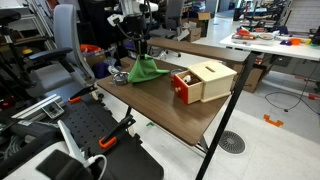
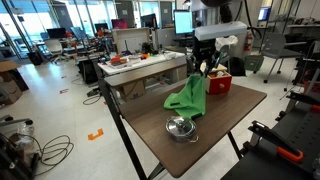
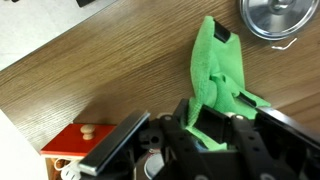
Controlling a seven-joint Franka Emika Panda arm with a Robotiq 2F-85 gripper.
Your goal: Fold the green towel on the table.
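Observation:
My gripper should go down next toward the towel's spread lower part on the tabletop and let go of the fold there, because the towel [image 1: 146, 70] is still hanging in a cone.
The green towel [image 1: 146, 70] hangs from my gripper [image 1: 142, 53], pulled up into a cone with its lower edge still on the wooden table [image 1: 190, 112]. It also shows in an exterior view [image 2: 188, 96], draping down from my gripper [image 2: 206, 70]. In the wrist view the gripper [image 3: 214, 118] is shut on a bunched corner of the towel [image 3: 217, 70], with cloth pinched between the fingers.
A wooden box with a red front [image 1: 205, 80] stands on the table beside the towel; it also shows in the wrist view [image 3: 85, 140]. A metal pot [image 2: 180, 127] sits near the table's edge, seen also in the wrist view [image 3: 273, 18]. Chairs and desks surround the table.

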